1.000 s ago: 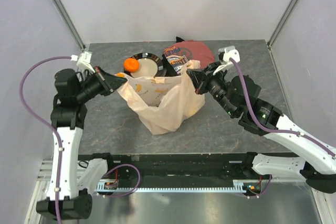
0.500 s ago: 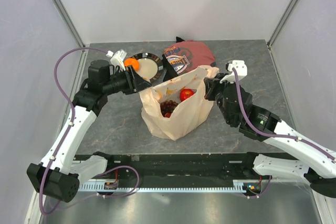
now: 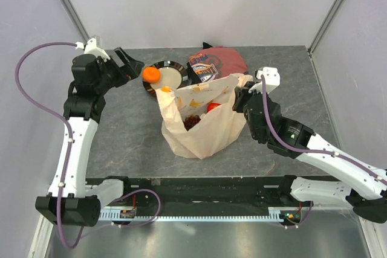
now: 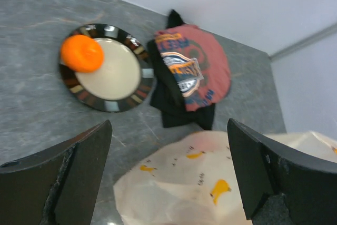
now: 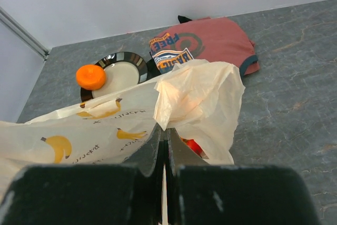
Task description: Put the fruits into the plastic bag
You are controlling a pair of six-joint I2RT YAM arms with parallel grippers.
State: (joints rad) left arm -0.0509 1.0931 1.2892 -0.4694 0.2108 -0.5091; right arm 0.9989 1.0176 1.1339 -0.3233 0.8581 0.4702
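Note:
My left gripper lowers its open fingers around the orange (image 3: 151, 74) next, as it is the one fruit still outside the bag (image 3: 202, 128), resting on the dark plate's edge below.
The plastic bag (image 3: 202, 128) stands open mid-table, cream with banana prints. Inside it show a red apple (image 3: 213, 107) and dark grapes (image 3: 192, 122). My right gripper (image 3: 239, 96) is shut on the bag's right rim (image 5: 174, 96), and the apple (image 5: 192, 146) peeks out beside its fingers. An orange (image 3: 151, 74) rests on the left edge of the dark plate (image 3: 171, 66) behind the bag. Left of that plate hovers my left gripper (image 3: 134, 64), open and holding nothing. In the left wrist view the orange (image 4: 81, 54) lies ahead and the bag (image 4: 205, 183) shows between the fingers (image 4: 68, 177).
A red-and-black printed cloth (image 3: 216, 63) lies folded at the back, right of the plate; it also shows in the wrist views as the cloth (image 4: 192, 69) and the cloth (image 5: 210, 40). Grey walls close the table's sides and back.
My left gripper has let go of the bag's left rim, opened wide and pulled back to the left of the plate. The bag's mouth is still open. The right gripper keeps its hold.

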